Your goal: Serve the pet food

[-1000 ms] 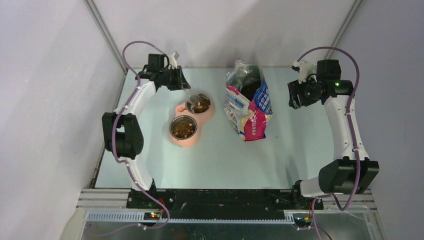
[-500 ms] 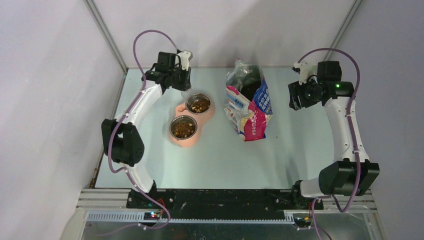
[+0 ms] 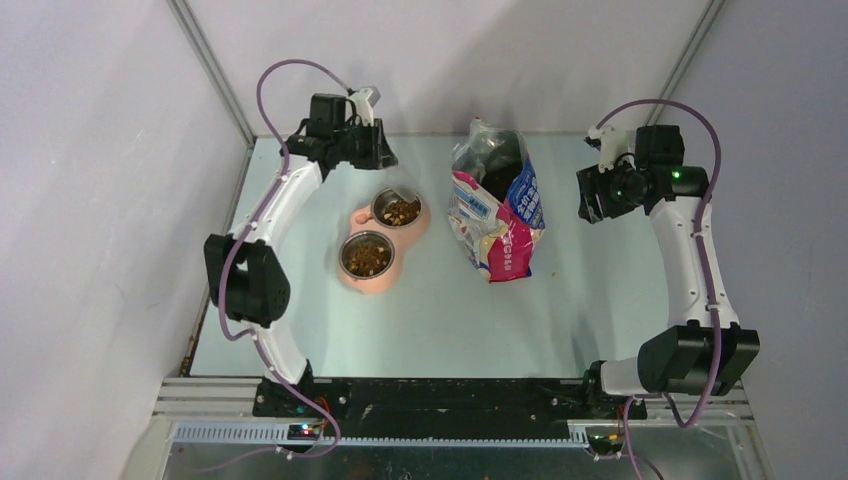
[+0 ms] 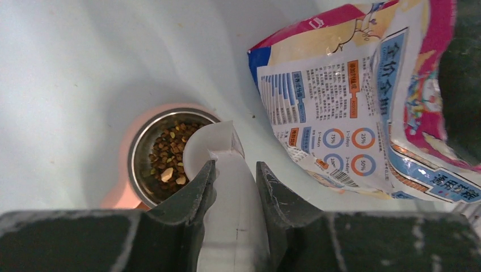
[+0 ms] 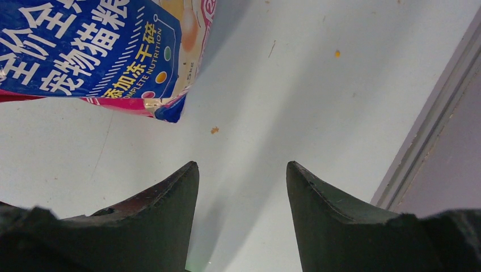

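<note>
The left gripper moves back and down to the table beside the feeder (image 3: 375, 280) next, turning the scoop, then releases the scoop, since both bowls hold food.
Dark-brown pet food (image 3: 400, 210) fills the far steel bowl (image 4: 139, 146) of a pink double feeder (image 3: 375, 280); more fills the near bowl (image 3: 366, 256). My left gripper (image 4: 235, 165) is shut on the handle of a translucent plastic scoop (image 4: 212, 146), held above the far bowl's right rim, its cup looking empty. In the top view the left gripper (image 3: 385, 168) is behind the feeder. My right gripper (image 5: 243, 165) is open and empty, above bare table to the right of the cat food bag (image 3: 497, 205).
The printed bag lies open at the back middle, also in the left wrist view (image 4: 363, 96) and right wrist view (image 5: 102, 51). A few loose crumbs (image 5: 215, 130) lie on the table. The frame rail (image 5: 431, 124) runs along the right edge.
My left gripper has lifted the scoop out of the far bowl and drawn it back and to the right. The right arm has hardly moved.
</note>
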